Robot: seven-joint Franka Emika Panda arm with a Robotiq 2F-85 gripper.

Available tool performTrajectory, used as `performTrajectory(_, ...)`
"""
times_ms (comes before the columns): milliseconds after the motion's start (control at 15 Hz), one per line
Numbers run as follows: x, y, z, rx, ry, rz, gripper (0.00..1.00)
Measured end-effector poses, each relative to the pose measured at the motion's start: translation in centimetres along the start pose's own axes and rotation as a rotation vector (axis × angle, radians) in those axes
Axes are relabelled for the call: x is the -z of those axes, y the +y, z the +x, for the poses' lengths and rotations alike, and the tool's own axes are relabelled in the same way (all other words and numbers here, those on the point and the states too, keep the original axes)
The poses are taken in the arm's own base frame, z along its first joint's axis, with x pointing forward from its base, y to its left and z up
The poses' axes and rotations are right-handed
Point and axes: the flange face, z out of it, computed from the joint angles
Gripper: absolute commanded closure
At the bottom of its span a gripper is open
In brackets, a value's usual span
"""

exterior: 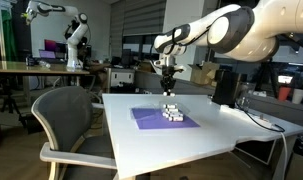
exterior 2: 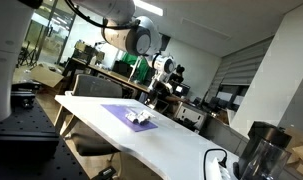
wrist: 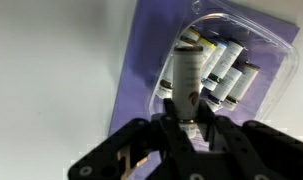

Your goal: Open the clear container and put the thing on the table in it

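Observation:
My gripper will move down toward the clear container below it and release this white cylinder beside the others, because that container already holds white cylinders like mine.
The clear container [wrist: 263, 42] lies on a purple mat [wrist: 139, 85] on the white table [wrist: 51, 70]. Several small white cylinders with dark ends lie side by side in it. My gripper [wrist: 187, 128] is shut on one more white cylinder [wrist: 188, 72] and holds it level just above the container. In both exterior views the gripper [exterior: 169, 88] [exterior 2: 151, 96] hangs a little above the container [exterior: 172, 112] [exterior 2: 140, 116] on the mat [exterior: 151, 120] [exterior 2: 119, 110]. Its clear lid is open, beside it on the mat.
A tall black box [exterior: 224, 86] [exterior 2: 257, 150] with a cable stands near one end of the table [exterior: 231, 135]. A grey chair [exterior: 66, 122] sits at the table's side. Another robot arm [exterior: 73, 35] stands on a bench behind.

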Motion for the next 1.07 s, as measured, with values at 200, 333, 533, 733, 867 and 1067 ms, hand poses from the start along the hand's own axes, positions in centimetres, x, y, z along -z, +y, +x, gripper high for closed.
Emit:
performTrajectory(200, -1.6, -0.4, 0.2, 0.014, 0.036, 0.054, 0.93)
performTrajectory(333, -2.8, -0.6, 0.4, 0.017, 0.056, 0.088, 0.93)
performTrajectory(533, -4.5, -0.8, 0.7, 0.023, 0.074, 0.123, 0.48)
performTrajectory(733, -5.1, -0.8, 0.9, 0.027, 0.075, 0.131, 0.34)
performTrajectory(867, -4.7, -0.7, 0.9, 0.027, 0.073, 0.121, 0.20)
performTrajectory(1067, -3.4, -0.2, 0.7, 0.025, 0.060, 0.063, 0.02)
